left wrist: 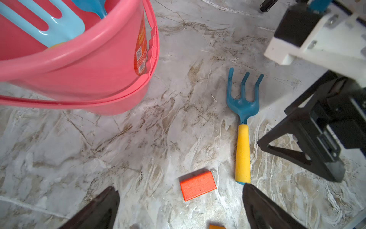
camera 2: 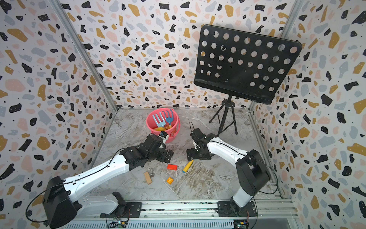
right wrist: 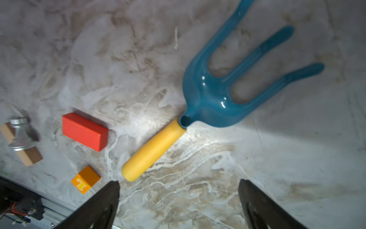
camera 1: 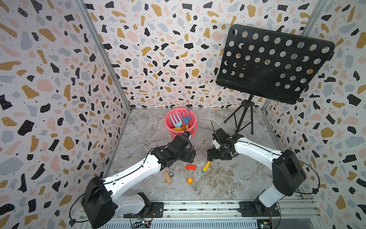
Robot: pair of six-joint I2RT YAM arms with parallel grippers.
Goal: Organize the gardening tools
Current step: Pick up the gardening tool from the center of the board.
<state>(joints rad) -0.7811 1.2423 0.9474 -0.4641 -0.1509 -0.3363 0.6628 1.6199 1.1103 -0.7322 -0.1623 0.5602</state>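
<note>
My right gripper moves down and back toward the base next, to straddle the near half of the yellow handle (camera 1: 206, 167) (right wrist: 154, 150).
A dark blue rake with a yellow handle (right wrist: 154, 150) lies flat on the marble floor, its prongs (left wrist: 242, 103) pointing toward the back. In both top views only its handle (camera 1: 206, 167) (camera 2: 187, 166) shows from under my right gripper (camera 1: 211, 154). That gripper (right wrist: 179, 183) hovers open just right of the handle, holding nothing. My left gripper (left wrist: 180, 198) (camera 1: 191, 156) is open and empty, in front of the pink bucket (camera 1: 168, 115) (left wrist: 99, 69). A light-blue fork (camera 1: 175, 120) and another blue rake (camera 1: 185, 117) stand in the bucket.
A red block (right wrist: 85, 130), an orange block (right wrist: 86, 179), a wooden block (right wrist: 29, 156) and a metal knob (right wrist: 20, 132) lie left of the rake handle. A black music stand (camera 1: 271, 63) on a tripod (camera 1: 244, 119) occupies the back right.
</note>
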